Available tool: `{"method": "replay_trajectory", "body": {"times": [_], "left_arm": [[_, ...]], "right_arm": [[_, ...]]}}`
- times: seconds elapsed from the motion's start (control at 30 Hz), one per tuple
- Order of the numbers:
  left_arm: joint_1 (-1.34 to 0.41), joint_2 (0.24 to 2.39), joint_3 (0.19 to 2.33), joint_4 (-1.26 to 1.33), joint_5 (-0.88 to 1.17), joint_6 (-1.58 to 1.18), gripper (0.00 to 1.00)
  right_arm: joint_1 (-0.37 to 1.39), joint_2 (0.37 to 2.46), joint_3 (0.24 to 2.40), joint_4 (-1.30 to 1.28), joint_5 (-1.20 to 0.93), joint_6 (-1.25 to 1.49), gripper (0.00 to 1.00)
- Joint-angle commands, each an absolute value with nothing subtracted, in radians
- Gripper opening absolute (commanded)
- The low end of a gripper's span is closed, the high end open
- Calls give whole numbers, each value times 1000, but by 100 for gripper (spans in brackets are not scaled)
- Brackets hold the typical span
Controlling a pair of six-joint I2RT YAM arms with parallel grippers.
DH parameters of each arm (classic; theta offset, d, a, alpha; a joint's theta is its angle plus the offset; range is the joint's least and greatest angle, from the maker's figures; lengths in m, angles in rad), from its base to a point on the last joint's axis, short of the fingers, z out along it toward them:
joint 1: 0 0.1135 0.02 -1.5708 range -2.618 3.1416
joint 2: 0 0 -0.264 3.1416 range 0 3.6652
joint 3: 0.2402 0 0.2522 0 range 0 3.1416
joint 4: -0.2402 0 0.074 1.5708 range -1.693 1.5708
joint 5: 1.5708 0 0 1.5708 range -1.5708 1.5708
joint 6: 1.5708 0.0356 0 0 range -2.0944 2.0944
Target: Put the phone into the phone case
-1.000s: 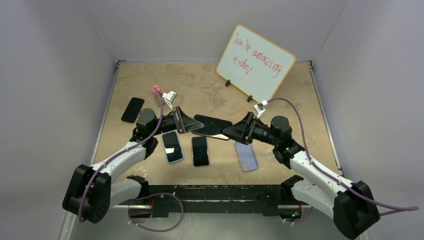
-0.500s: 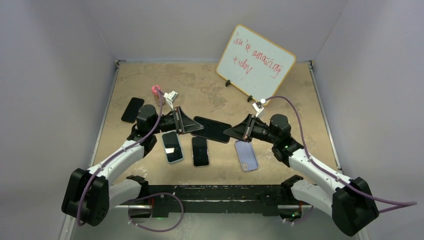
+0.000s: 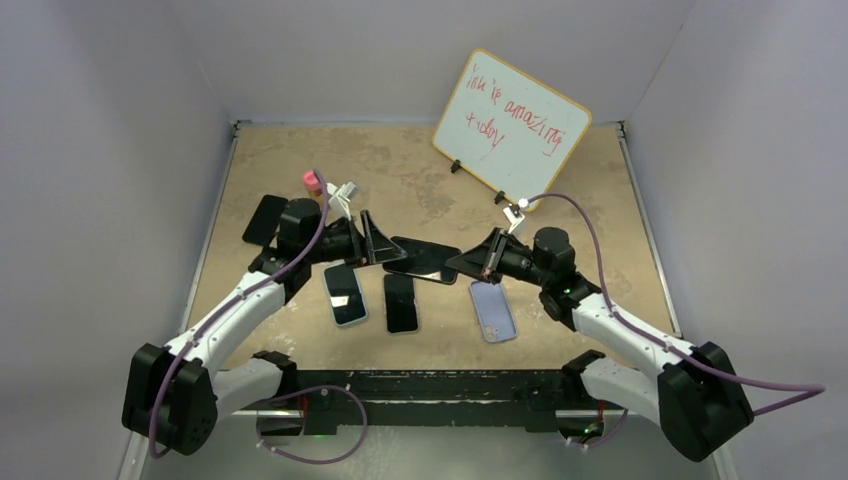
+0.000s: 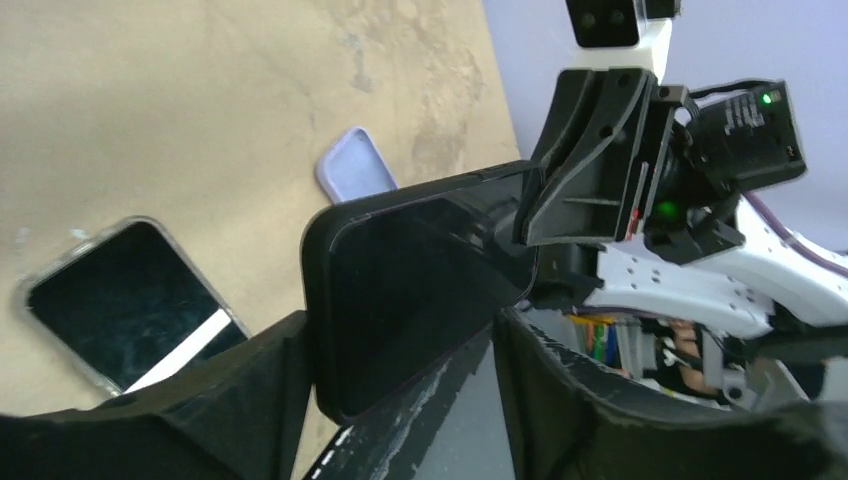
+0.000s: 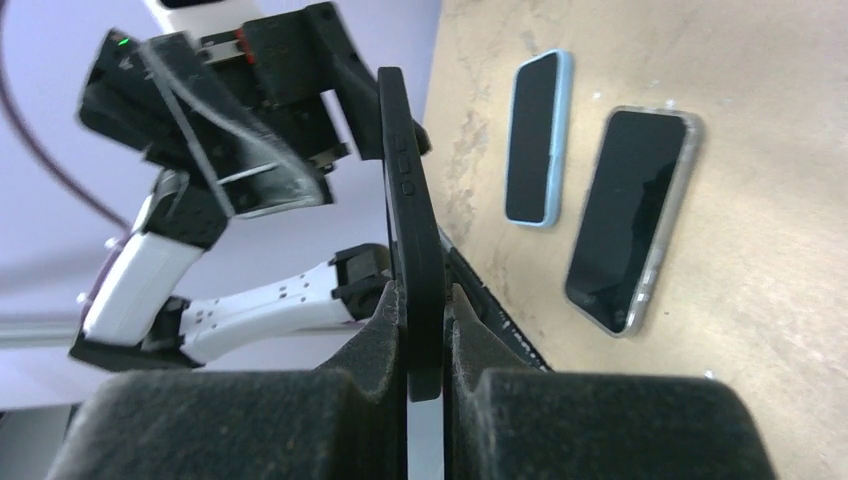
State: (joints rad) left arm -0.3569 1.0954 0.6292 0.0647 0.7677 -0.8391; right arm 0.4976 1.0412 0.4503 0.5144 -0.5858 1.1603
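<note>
The black phone next needs my right gripper to lower it flat onto the bare tabletop below, outward of the phone in the clear case, and release its end.
A black phone [image 3: 425, 258] with a raised black case rim round its screen hangs in the air between both arms, above the table. My right gripper [image 5: 425, 300] is shut on its right end, the pads pressed flat on both faces. My left gripper [image 4: 400, 335] is open. Its fingers [image 4: 285, 350] stand apart on either side of the phone's [image 4: 420, 270] left end, with a gap on the right side. In the top view the left gripper [image 3: 375, 240] sits just left of the phone and the right gripper [image 3: 470, 265] just right of it.
On the table below lie a phone in a light blue case [image 3: 345, 293], a phone in a clear case [image 3: 401, 301] and a lavender case [image 3: 493, 311]. Another black phone [image 3: 265, 219] and a pink object [image 3: 313, 180] lie at left. A whiteboard [image 3: 512, 125] stands at back right.
My right gripper closed on the phone's right end. My left gripper then opened off the left end.
</note>
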Motion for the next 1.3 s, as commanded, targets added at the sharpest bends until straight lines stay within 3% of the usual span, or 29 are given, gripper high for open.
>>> {"method": "replay_trajectory", "body": {"times": [0.0, 0.13, 0.33, 1.0, 1.27], "left_arm": [[-359, 1057, 736, -158, 607, -663, 69], [-359, 1041, 771, -277, 498, -598, 77], [-359, 1023, 783, -376, 390, -527, 80], [-359, 1021, 758, -431, 298, -444, 82], [-359, 1051, 761, -413, 298, -450, 81]], "right_arm": [[490, 1059, 467, 540, -522, 1160, 0], [485, 1094, 477, 536, -490, 1148, 0], [476, 1191, 530, 498, -443, 1081, 0], [385, 1695, 743, 596, -511, 987, 0], [357, 1739, 789, 492, -492, 921, 36]]}}
